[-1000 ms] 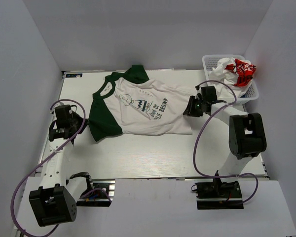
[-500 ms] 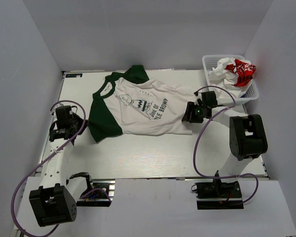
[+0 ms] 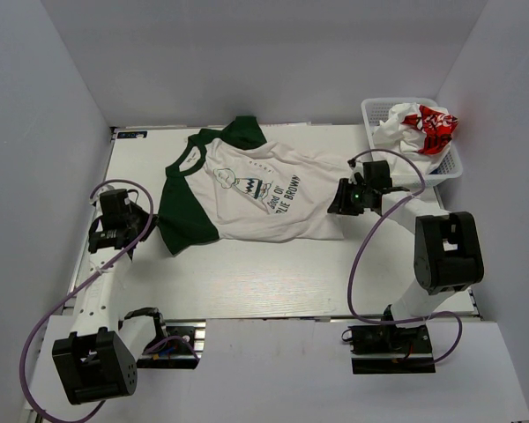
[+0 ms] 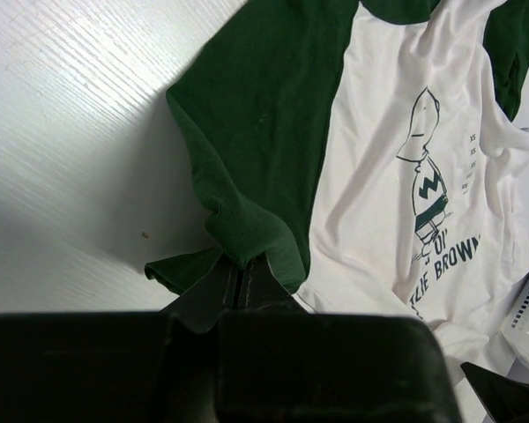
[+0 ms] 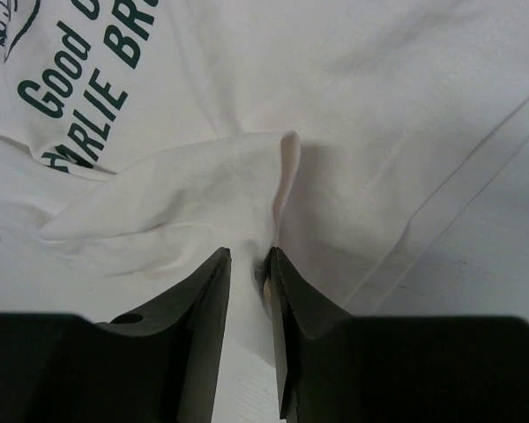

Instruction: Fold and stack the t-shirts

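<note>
Next, my left gripper lifts the green sleeve, carries it outward and releases it in the air, well above the tabletop, to drop by the back wall (image 3: 169, 141), since the t-shirt's print faces up.
An off-white t-shirt (image 3: 256, 189) with dark green sleeves and a dark cartoon print lies spread out at the middle of the table. My left gripper (image 3: 150, 222) is at its left side, shut on a bunched fold of the green sleeve (image 4: 247, 233). My right gripper (image 3: 340, 198) is at the shirt's right hem. Its jaws stand narrowly apart, with a raised fold of off-white cloth (image 5: 278, 189) between them (image 5: 249, 260). A white t-shirt with red print (image 3: 419, 123) lies crumpled in the basket.
A white plastic basket (image 3: 373, 110) stands at the back right corner of the table. White walls close in the table on three sides. Both arm bases and their cables are at the near edge.
My right gripper widened, shifted slightly along the shirt's right hem, then narrowed again on a fold of cloth. The left gripper has kept its hold on the sleeve.
</note>
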You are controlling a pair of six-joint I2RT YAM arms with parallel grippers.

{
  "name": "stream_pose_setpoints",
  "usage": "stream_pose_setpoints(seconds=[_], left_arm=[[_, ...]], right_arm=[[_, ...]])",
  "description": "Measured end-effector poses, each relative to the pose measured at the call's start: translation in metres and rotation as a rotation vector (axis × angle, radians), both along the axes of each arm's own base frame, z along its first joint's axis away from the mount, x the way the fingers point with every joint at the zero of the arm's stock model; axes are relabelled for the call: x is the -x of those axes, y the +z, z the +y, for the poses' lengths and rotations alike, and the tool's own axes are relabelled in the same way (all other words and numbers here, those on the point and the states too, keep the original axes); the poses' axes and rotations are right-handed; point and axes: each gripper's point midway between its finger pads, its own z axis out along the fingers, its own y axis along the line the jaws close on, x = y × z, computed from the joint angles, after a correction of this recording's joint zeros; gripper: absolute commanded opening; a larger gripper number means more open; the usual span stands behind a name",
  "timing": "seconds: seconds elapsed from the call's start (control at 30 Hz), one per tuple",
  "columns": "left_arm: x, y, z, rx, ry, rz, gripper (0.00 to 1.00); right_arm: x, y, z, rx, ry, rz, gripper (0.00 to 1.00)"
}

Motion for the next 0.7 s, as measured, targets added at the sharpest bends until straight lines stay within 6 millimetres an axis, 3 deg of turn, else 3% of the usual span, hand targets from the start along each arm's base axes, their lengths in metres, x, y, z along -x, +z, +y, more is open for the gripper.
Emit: stream_pose_setpoints(seconds=[0.13,0.2,0.27,0.5,0.6,0.7], left_arm=[[0.003,-0.005,0.000,0.002,0.000,0.014,0.00],[0.003,-0.006,0.000,0.002,0.000,0.014,0.00],[0.003,-0.006,0.000,0.002,0.000,0.014,0.00],[0.003,0.003,-0.002,0.002,-0.005,-0.015,0.00],[-0.003,0.023,-0.004,0.002,-0.015,-0.068,0.00],[-0.010,0.060,-0.005,-0.005,-0.017,-0.172,0.00]], right_arm=[[0.001,-0.002,0.000,0.001,0.000,0.006,0.29],[0.001,-0.003,0.000,0.002,0.000,0.009,0.19],[0.001,-0.004,-0.001,0.004,-0.002,0.011,0.00],[0.001,-0.001,-0.003,0.014,-0.015,-0.007,0.00],[-0.003,0.026,-0.005,0.010,-0.029,-0.081,0.00],[-0.006,0.079,-0.009,0.001,-0.062,-0.230,0.00]])
